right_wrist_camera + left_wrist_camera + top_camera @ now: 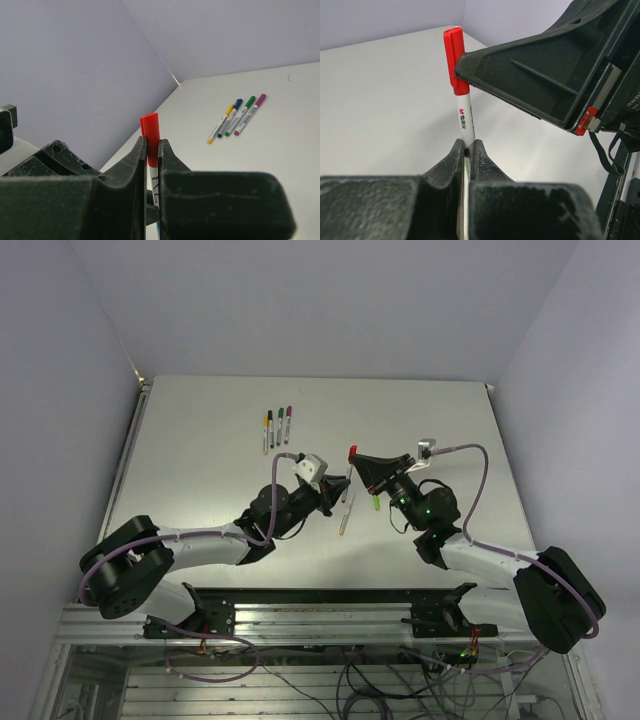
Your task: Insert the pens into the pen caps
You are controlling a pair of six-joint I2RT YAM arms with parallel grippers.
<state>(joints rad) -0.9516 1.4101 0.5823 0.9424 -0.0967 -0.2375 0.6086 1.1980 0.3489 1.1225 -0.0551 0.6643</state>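
The spot beside the magenta-capped pen [299, 428] lies outward of and below my left gripper, so next my left gripper will move outward and down to release the red pen there.
A red pen with a white barrel [466, 122] is held in the air between my two grippers. My left gripper [468, 145] is shut on the barrel. My right gripper [151, 142] is shut on the red pen cap [150, 131], which sits over the pen's upper end [454, 57]. In the top view the left gripper [340, 488] and the right gripper [357, 461] meet near the table's middle, with the red cap [352, 451] poking out. Another loose pen [346, 513] lies on the table below them, with a small light-green cap [375, 503] beside it.
Four capped pens [277, 428] with yellow, dark blue, green and magenta caps lie side by side at the back of the table; they also show in the right wrist view [237, 116]. Walls enclose the table on the left, back and right.
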